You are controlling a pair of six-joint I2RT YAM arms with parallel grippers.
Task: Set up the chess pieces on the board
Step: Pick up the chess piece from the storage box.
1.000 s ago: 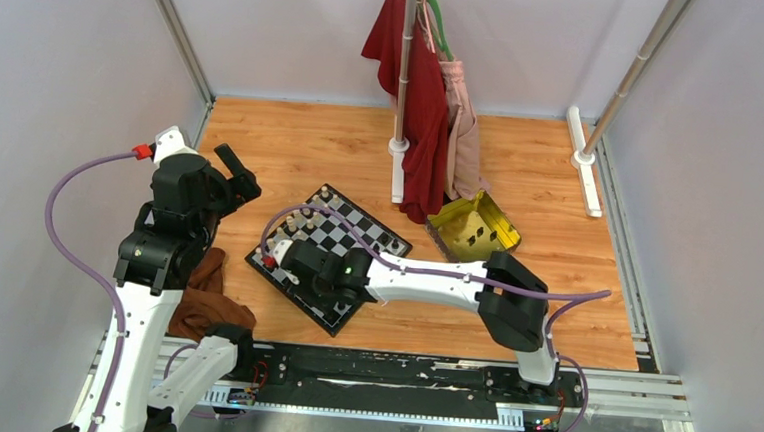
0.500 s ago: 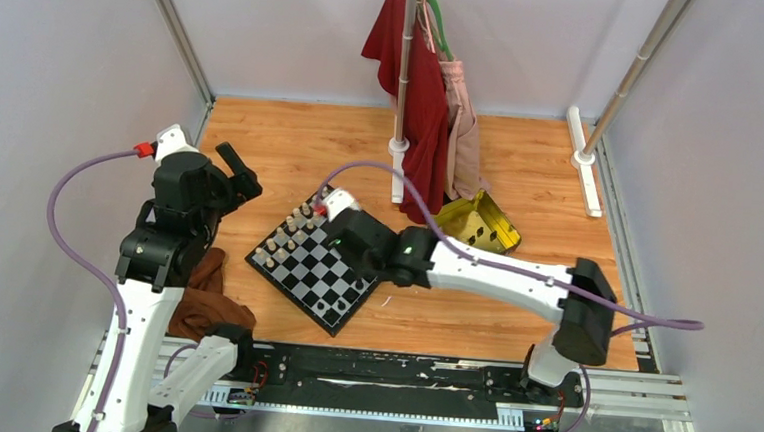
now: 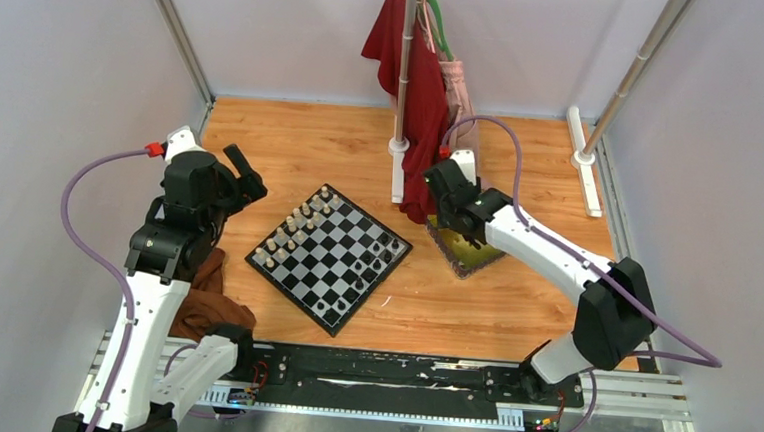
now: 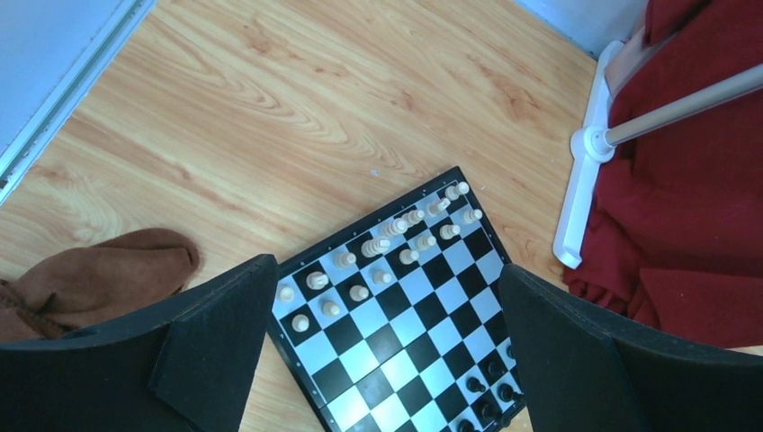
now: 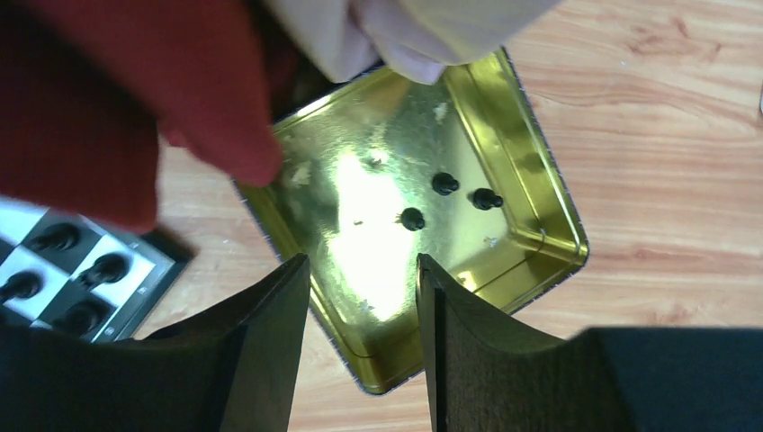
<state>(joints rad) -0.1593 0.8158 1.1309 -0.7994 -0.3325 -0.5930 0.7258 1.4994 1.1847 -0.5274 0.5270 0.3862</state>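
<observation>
The black chess piece nearest my right gripper's fingers stands below it and to its right in the wrist view, so it needs to lower them around that piece next.
The board point(image 3: 327, 256) lies tilted on the wooden table. Cream chess pieces point(image 3: 294, 225) stand along its upper-left side and black ones point(image 3: 370, 265) along its lower-right side. In the left wrist view the board point(image 4: 405, 306) lies below my left gripper point(image 4: 387, 360), which is wide open and empty, high over the board's left side point(image 3: 248, 173). My right gripper point(image 5: 364, 306) is open and empty above the gold tray point(image 5: 531, 207), where three black pieces point(image 5: 444, 184) lie. It hovers over the tray point(image 3: 476, 254) in the top view point(image 3: 455, 218).
A red garment point(image 3: 421, 88) and a pink one hang on a stand point(image 3: 399, 147) just behind the tray; the red cloth point(image 5: 99, 99) crowds the right wrist view. A brown cloth point(image 3: 208, 296) lies left of the board. A white bar point(image 3: 583, 173) stands at back right.
My right arm has swung from over the board's near side, across it, to the right and back, now over the gold tray. The left arm has barely shifted.
</observation>
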